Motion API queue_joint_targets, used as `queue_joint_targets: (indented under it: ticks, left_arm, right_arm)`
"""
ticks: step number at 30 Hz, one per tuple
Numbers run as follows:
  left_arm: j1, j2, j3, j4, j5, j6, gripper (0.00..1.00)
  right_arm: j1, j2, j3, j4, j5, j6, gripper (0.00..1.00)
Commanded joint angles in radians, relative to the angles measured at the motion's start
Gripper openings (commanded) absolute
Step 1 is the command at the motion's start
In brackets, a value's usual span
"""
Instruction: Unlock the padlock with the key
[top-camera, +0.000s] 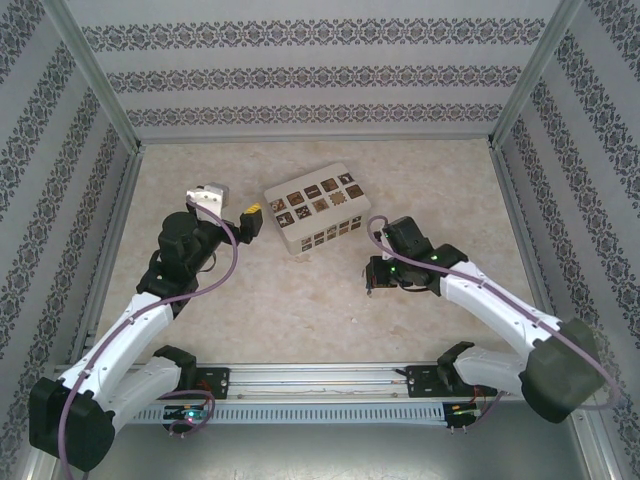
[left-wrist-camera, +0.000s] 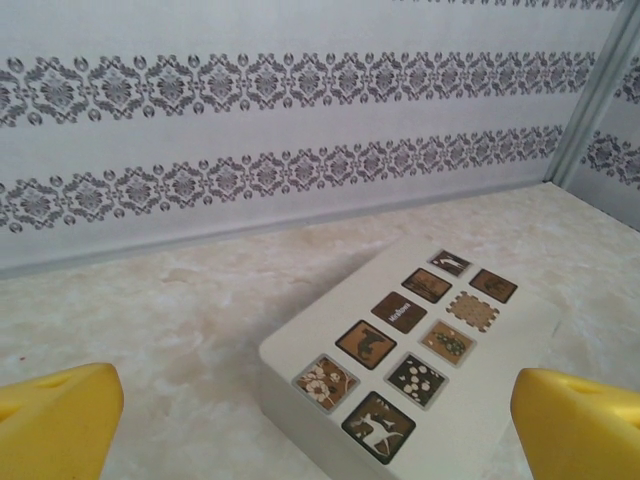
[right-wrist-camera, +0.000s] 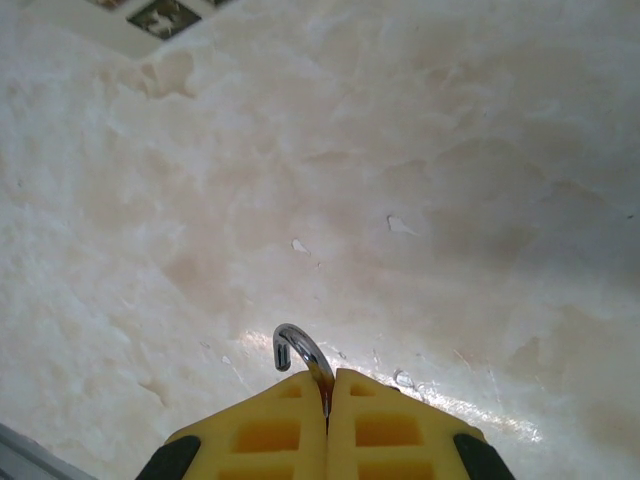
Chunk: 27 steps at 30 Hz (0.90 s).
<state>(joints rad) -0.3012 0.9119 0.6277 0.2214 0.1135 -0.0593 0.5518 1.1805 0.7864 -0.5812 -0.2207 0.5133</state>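
The robot's right gripper will next move down and toward the middle of the table to release the padlock (right-wrist-camera: 298, 347) on the bare marble, because that clear patch is below the gripper.
In the right wrist view my right gripper (right-wrist-camera: 328, 375) is shut on the padlock (right-wrist-camera: 298, 347). Only its silver curved shackle pokes out between the yellow fingertips, with one end hanging free; the blue body is hidden. From above, that gripper (top-camera: 372, 280) hovers low over the marble tabletop, right of centre. My left gripper (top-camera: 248, 215) stands open at the left end of the white box. Its yellow fingers (left-wrist-camera: 60, 415) sit wide apart at the bottom corners of the left wrist view, with nothing between them. The key is out of view.
A white box (top-camera: 313, 208) with brown patterned squares lies at the middle of the table, and its near corner (left-wrist-camera: 300, 355) lies in front of the left gripper. Patterned walls (top-camera: 300, 70) close in the table on three sides. Bare marble (right-wrist-camera: 400, 150) spreads under the right gripper.
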Motion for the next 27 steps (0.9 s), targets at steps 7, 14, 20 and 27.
queue_joint_targets:
  ticks: [7, 14, 20, 27]
  left_arm:
    - [-0.004, -0.022, -0.014, 0.004, -0.038, 0.009, 0.99]
    - [-0.003, -0.025, -0.003, -0.020, -0.032, 0.030, 0.99]
    - [-0.003, -0.018, -0.006, -0.005, -0.025, 0.030, 0.99]
    - [-0.003, 0.013, -0.007, 0.047, -0.017, 0.009, 0.99]
  right_arm:
    - [0.063, 0.163, 0.068, -0.063, -0.043, -0.042, 0.00]
    - [0.093, 0.239, 0.068, -0.050, -0.052, -0.033, 0.00]
    - [0.104, 0.323, 0.090, -0.009, -0.088, -0.024, 0.00]
    - [0.105, 0.397, 0.108, 0.043, -0.114, -0.007, 0.00]
